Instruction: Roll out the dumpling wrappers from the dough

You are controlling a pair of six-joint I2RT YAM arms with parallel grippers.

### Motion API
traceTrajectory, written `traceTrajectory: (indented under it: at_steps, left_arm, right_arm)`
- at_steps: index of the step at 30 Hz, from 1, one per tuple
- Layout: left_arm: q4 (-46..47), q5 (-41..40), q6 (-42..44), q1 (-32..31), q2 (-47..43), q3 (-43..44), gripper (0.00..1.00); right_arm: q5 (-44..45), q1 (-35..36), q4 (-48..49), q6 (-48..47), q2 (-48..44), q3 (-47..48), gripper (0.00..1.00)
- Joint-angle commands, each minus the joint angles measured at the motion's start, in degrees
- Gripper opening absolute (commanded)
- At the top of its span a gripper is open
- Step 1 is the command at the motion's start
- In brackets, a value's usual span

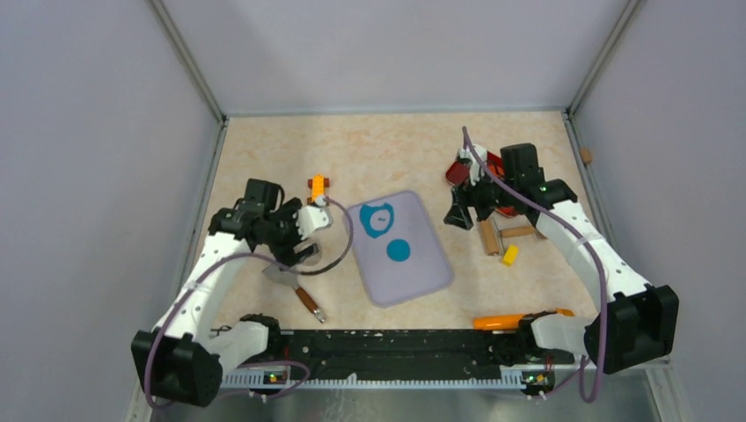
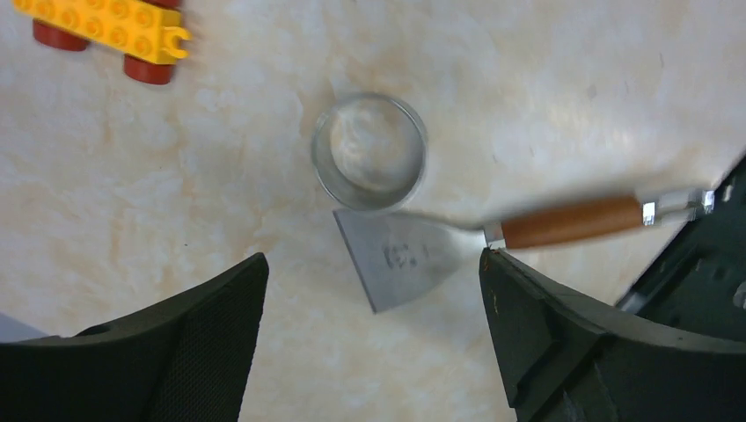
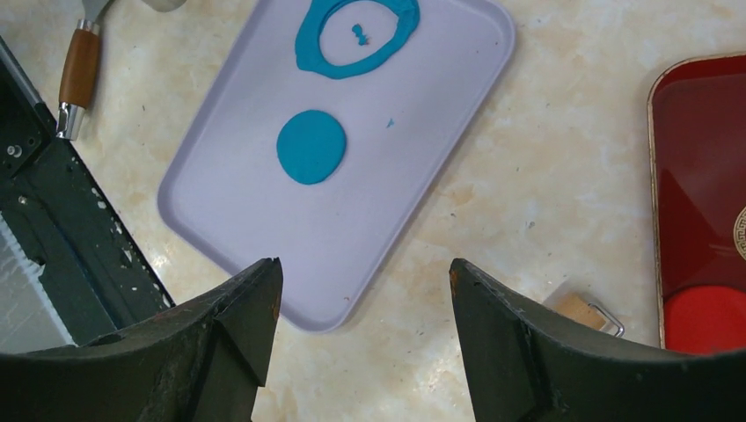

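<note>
I must move my left gripper back and down, turning so its fingers straddle the scraper's neck by the wooden handle (image 1: 296, 287) (image 2: 491, 235), as the scraper lies lengthwise across their opening.
A lavender mat (image 1: 413, 277) lies mid-table. On it the teal dough (image 1: 376, 220) is a flattened patch with a round hole cut out (image 3: 308, 48). Below it lies one round dumpling wrapper (image 1: 398, 251), also in the right wrist view (image 3: 311, 147). My left gripper (image 1: 303, 246) hangs open left of the mat, over a clear round cutter ring (image 2: 369, 151) and a metal scraper (image 2: 405, 259), holding nothing (image 2: 374, 264). My right gripper (image 1: 457, 211) stands open and empty, right of the mat, level with its far half (image 3: 365, 264).
The tan wooden roller (image 1: 506, 233) lies on the table right of the mat by a small yellow piece (image 1: 509, 255). A red tin (image 3: 695, 176) sits behind the right gripper. A yellow toy brick (image 2: 106, 22) lies left of the mat. An orange tool (image 1: 501, 322) rests by the right base.
</note>
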Motion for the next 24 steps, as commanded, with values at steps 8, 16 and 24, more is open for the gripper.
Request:
traceTrajectory:
  at_steps: [8,16,24]
  left_arm:
    - [-25.0,4.7,62.7,2.9,-1.2,-10.8,0.87]
    - [-5.2,3.7,62.6,2.7,1.6,-19.5,0.86]
    - [-4.3,1.9,68.5,2.2,5.0,-22.6,0.69]
  right_arm:
    - [-1.7,-0.1,2.9,2.8,2.0,0.1,0.71]
    - [-1.4,-0.1,2.2,2.6,-0.2,-1.7,0.71]
    - [-1.0,-0.1,3.2,2.9,-0.3,-2.1,0.72]
